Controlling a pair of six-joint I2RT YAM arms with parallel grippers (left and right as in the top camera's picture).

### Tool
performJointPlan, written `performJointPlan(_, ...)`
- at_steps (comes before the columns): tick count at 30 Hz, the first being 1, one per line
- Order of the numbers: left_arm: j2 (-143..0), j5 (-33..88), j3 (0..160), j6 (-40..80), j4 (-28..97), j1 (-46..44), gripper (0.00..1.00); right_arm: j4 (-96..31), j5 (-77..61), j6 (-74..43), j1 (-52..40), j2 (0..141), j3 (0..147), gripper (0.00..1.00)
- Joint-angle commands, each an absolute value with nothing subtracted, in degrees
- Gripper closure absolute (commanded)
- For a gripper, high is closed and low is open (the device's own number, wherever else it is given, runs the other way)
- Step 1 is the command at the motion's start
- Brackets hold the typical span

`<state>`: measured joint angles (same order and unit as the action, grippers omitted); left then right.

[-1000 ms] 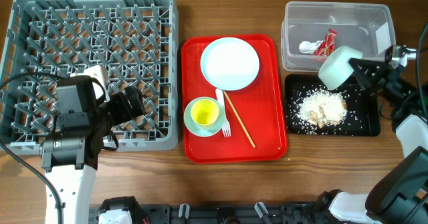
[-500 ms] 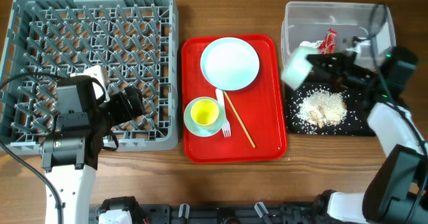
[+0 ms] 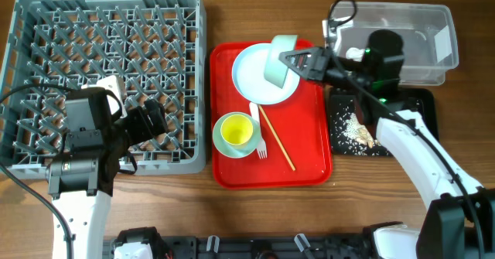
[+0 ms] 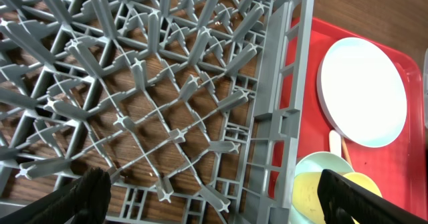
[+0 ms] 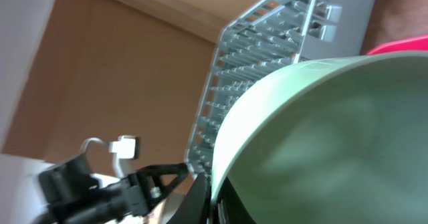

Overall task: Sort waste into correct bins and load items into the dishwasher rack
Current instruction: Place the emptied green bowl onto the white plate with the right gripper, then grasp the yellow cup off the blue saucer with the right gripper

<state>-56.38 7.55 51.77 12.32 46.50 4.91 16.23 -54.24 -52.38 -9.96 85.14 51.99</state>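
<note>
I should turn my right gripper to level the pale mint-green bowl [image 3: 280, 61] first, and then lower the bowl onto the empty white plate.
My right gripper [image 3: 291, 59] is shut on the rim of a pale mint-green bowl [image 3: 280, 61] and holds it tilted on edge above the white plate [image 3: 259, 77]. This bowl fills the right wrist view [image 5: 321, 137]. The second mint bowl [image 3: 223, 144] sits on the red tray with the yellow cup [image 3: 237, 131] inside it. The white fork [image 3: 258, 135] and the chopstick [image 3: 277, 140] lie beside it. My left gripper [image 3: 158, 120] is open and empty over the front right part of the grey dishwasher rack [image 3: 46, 27]. The red wrapper is hidden.
The red tray [image 3: 309, 162] lies between the rack and the bins. The clear tub [image 3: 418, 35] stands at the back right with a white scrap [image 3: 354, 54] inside. The black tray [image 3: 421, 108] in front of it holds rice-like crumbs [image 3: 356, 127]. My right arm crosses both.
My right arm has swung left from over the black tray to over the white plate, carrying the mint bowl. The left arm has not moved.
</note>
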Motion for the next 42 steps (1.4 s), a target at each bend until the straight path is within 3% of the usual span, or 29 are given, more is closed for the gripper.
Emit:
performJointPlan(1,-56.3,7.9,52.7,12.6,46.3,5.3,0.00,8.1,-44.4,-42.1,-11.8,84.1,57.7,0.95)
performJointPlan(5,-56.3,7.9,52.7,12.6,46.3,5.3,0.00,-14.4,-33.2,-26.4,-14.7,84.1,69.7,0.95)
performJointPlan(8,-56.3,7.9,52.7,12.6,46.3,5.3,0.00,-22.2,-25.9,-17.7,-18.0,84.2,75.0,0.95)
performJointPlan(15,-56.3,7.9,52.7,12.6,46.4,5.3,0.00,-23.6,-10.5,-1.0,-28.9,90.1,75.0,0.95)
performJointPlan(25,-56.3,7.9,52.7,12.6,46.3,5.3,0.00,-22.7,-8.9,-0.6,-32.0,108.5,75.0,0.95)
performJointPlan(29,-56.3,7.9,52.7,12.6,46.4,5.3,0.00,-23.3,-9.0,-1.7,-32.0,108.1,75.0,0.77)
performJointPlan(31,-56.3,7.9,52.7,12.6,46.4,5.3,0.00,-24.8,-11.9,-1.7,-32.0,107.0,75.1,0.62)
performJointPlan(35,-56.3,7.9,52.7,12.7,46.3,5.3,0.00,-28.7,-13.8,-5.8,-31.7,100.1,77.2,0.50)
performJointPlan(38,-56.3,7.9,52.7,12.7,46.3,5.3,0.00,-32.8,-15.5,-7.5,-31.7,94.6,77.3,0.47)
performJointPlan(42,-56.4,8.8,52.7,12.6,45.6,5.3,0.00,-43.5,-19.4,-10.1,-31.8,95.4,77.1,0.51)
